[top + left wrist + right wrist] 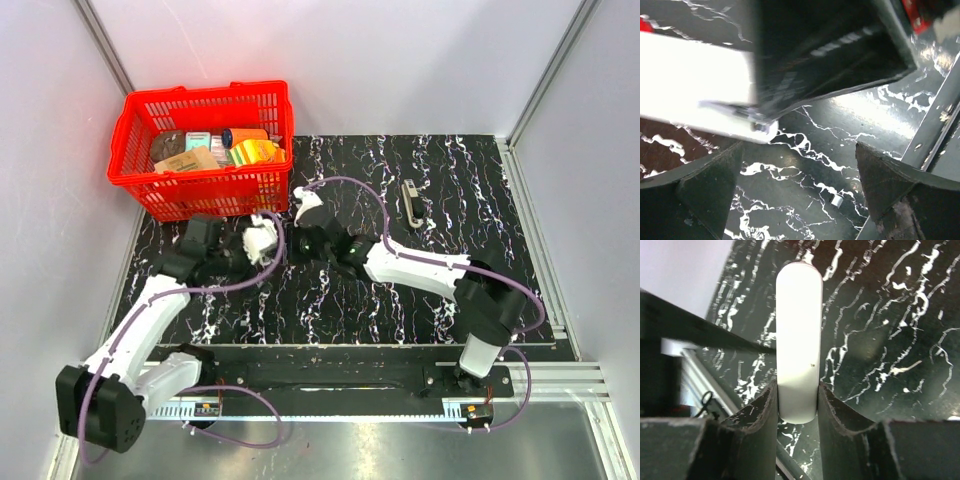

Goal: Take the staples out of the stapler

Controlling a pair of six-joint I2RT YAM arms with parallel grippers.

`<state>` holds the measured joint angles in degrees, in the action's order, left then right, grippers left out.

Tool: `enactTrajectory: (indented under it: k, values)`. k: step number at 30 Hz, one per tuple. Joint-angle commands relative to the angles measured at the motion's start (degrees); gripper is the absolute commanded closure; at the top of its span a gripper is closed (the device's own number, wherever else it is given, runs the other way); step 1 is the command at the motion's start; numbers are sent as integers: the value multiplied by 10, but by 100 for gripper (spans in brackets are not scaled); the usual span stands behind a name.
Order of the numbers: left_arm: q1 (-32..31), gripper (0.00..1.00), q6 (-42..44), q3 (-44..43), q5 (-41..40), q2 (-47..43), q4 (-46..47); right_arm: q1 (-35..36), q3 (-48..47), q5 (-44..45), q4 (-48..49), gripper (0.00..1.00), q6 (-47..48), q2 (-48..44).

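I will next lower my right gripper in the middle of the table until the white bar [799, 330], which hangs above clear marbled table, lies on the surface. Then I will open its fingers.
The stapler [411, 203], a slim dark piece with a pale silvery channel, lies on the marbled table at the far right, apart from both grippers. Mid-table, my right gripper [797, 400] is shut on the near end of a white round-ended bar [799, 330]. In the left wrist view that white bar [695, 80] shows a small metal fitting at its end. I cannot tell whether the bar is part of a stapler. My left gripper [800, 167] hangs open beside it, holding nothing. A tiny pale piece [836, 201] lies on the table between its fingers. I cannot identify any staples.
A red basket [205, 188] with several packets stands at the back left, close to the left arm. Both arms crowd together mid-table [290, 240]. Pale walls close in the left, back and right sides. A metal rail [400, 385] runs along the near edge.
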<state>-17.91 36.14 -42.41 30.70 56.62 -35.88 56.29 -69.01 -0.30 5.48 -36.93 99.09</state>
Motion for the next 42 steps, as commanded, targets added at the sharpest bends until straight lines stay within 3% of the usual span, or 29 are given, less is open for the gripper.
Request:
enactTrajectory:
  k: [1,5,7,17,20,22,32,35,40,42]
  values:
    - [129,1,-67,-101,103,1,-16,4,-61,42,-126,100,33,28]
    - [306,1,-122,-182,223,36,-31,5,-64,57,-179,100,45,41]
    - [342,1,-142,-207,253,63,-46,7,-84,58,-209,100,51,58]
    - [349,1,-150,-174,222,85,-49,54,-255,140,-372,100,87,207]
    - [348,1,-150,-167,217,84,-46,54,-296,133,-399,91,87,242]
    - [349,1,-152,-158,211,82,-38,58,-317,123,-399,80,87,260]
    - [313,1,-150,-106,130,63,19,66,-354,133,-402,1,92,228]
    - [293,1,-157,-103,118,54,27,66,-354,166,-413,1,101,200]
    - [281,1,-164,-109,117,49,29,63,-387,280,-481,1,95,164]
    - [271,1,-163,-113,109,46,25,58,-354,351,-470,1,113,129]
